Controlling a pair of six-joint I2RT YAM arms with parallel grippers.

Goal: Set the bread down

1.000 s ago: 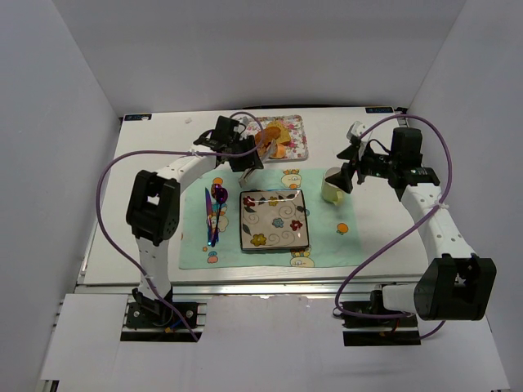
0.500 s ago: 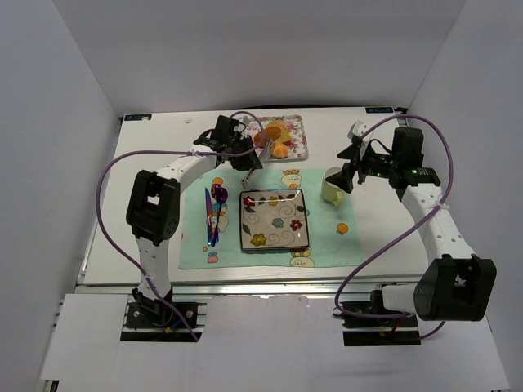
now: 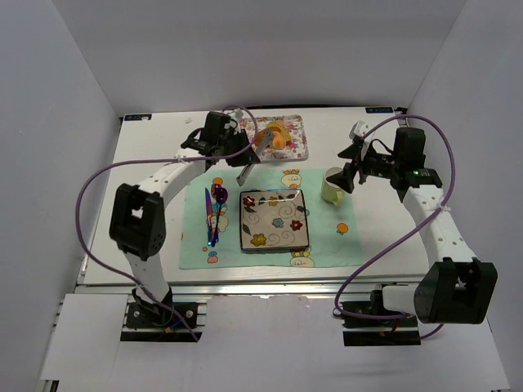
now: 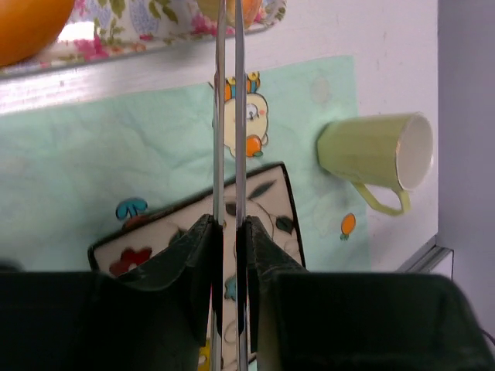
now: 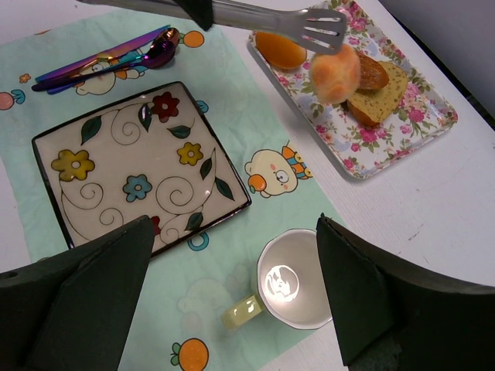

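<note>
The plate is below and back of my gripper. My left gripper will next draw back, lower the bun onto the plate's far half (image 3: 276,207) and release the arms.
The bread (image 5: 335,73), a small round peach bun, sits between the tips of metal tongs (image 5: 255,15) just over the floral tray (image 5: 402,131). It also shows in the top view (image 3: 279,140). My left gripper (image 3: 239,155) is shut on the tongs' handles (image 4: 229,154), which are squeezed nearly together; the bun barely shows at their far end (image 4: 249,9). My right gripper (image 3: 350,169) is open and empty above the pale green cup (image 5: 298,282). The square flowered plate (image 3: 274,219) lies empty on the mint placemat (image 3: 327,237).
The tray also holds a deeper orange oval piece (image 5: 280,48), a dark brown piece (image 5: 373,73) and a bread slice (image 5: 379,100). Purple cutlery (image 3: 214,212) lies left of the plate. The cup (image 3: 333,185) stands right of the plate.
The left arm has swung its elbow leftward and its wrist back. The tongs with the bun have shifted slightly toward the far side of the tray. The right arm has not moved.
</note>
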